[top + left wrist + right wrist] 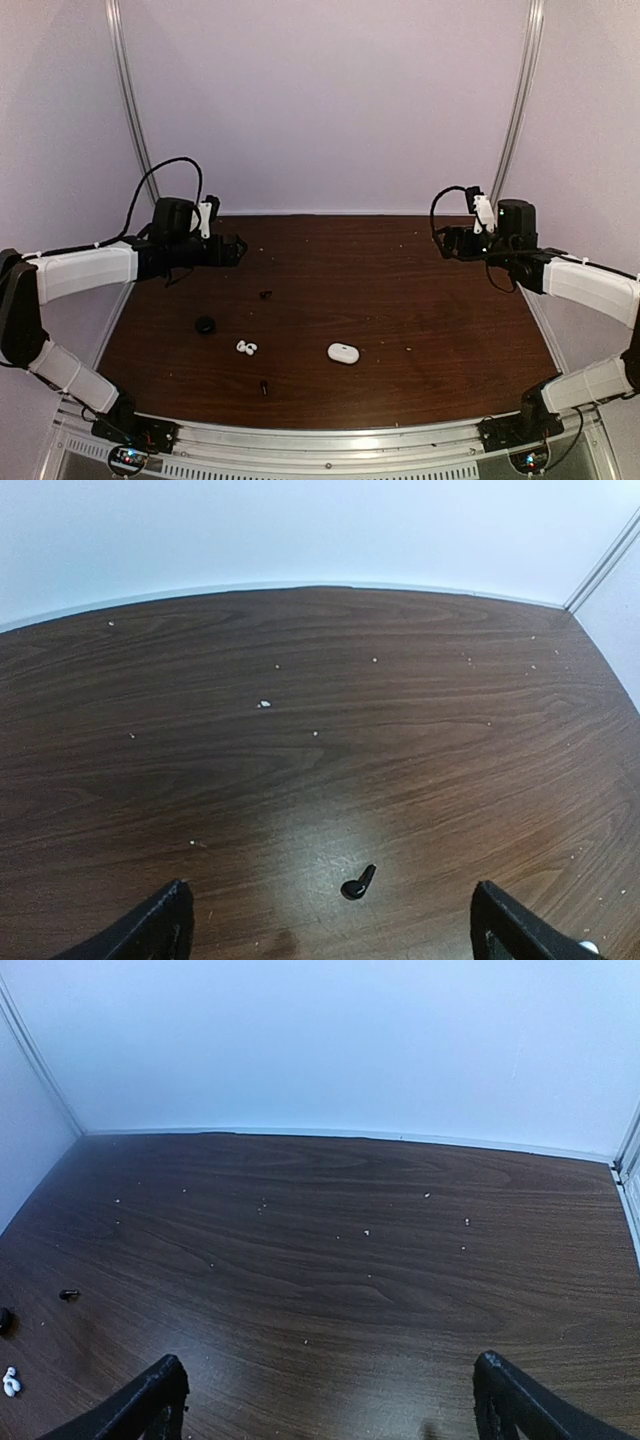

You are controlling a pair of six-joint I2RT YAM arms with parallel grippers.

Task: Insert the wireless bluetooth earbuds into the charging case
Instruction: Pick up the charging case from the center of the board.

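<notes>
The charging case point(343, 353) is below my right gripper. I should lower my right gripper to the left in the top view next, onto the end of the case farthest from the earbuds.
The two white earbuds point(246, 347) lie side by side on the dark wood table, left of centre and towards the front. The white oval charging case point(343, 353) lies about a hand's width to their right. My left gripper point(238, 250) hangs open at the back left, well behind the earbuds. My right gripper point(440, 243) is open at the back right, far from the case. In the left wrist view the open gripper point(332, 915) holds nothing. The right wrist view shows the open gripper point(330, 1395) and the earbuds point(10, 1381) at the left edge.
A black round puck point(205, 325) sits left of the earbuds. One small black bit point(265, 295) lies behind them, also seen as a black bit point(357, 882) between my left fingers. Another black bit point(264, 386) lies near the front edge. White walls enclose the table.
</notes>
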